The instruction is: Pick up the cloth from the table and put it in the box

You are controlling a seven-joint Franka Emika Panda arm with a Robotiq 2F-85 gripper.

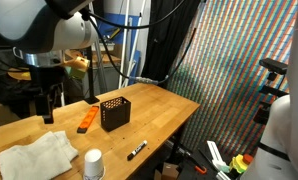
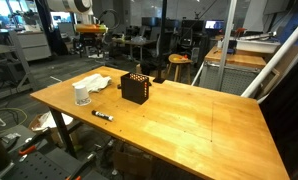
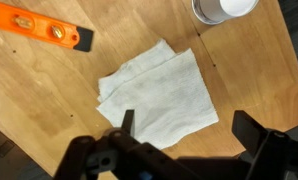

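One of my fingers hangs over bare wood, high above the table, so my gripper will next move down and over the white cloth (image 1: 37, 157) (image 3: 166, 102) until both fingers touch the fabric.
A white cloth (image 3: 159, 92) lies crumpled flat on the wooden table, seen in both exterior views (image 1: 34, 158) (image 2: 92, 82). A black mesh box (image 1: 115, 112) stands upright near the table's middle, also in an exterior view (image 2: 135, 88). My gripper (image 3: 189, 130) is open and empty, hovering above the cloth's near edge, one finger over the cloth and the other over bare wood. In an exterior view the gripper (image 1: 49, 105) hangs well above the table, behind the cloth.
An orange spirit level (image 3: 44, 30) (image 1: 87, 120) lies between cloth and box. A white cup (image 1: 93, 163) (image 2: 82, 94) (image 3: 224, 9) stands beside the cloth. A black marker (image 1: 137, 151) (image 2: 102, 115) lies near the table edge.
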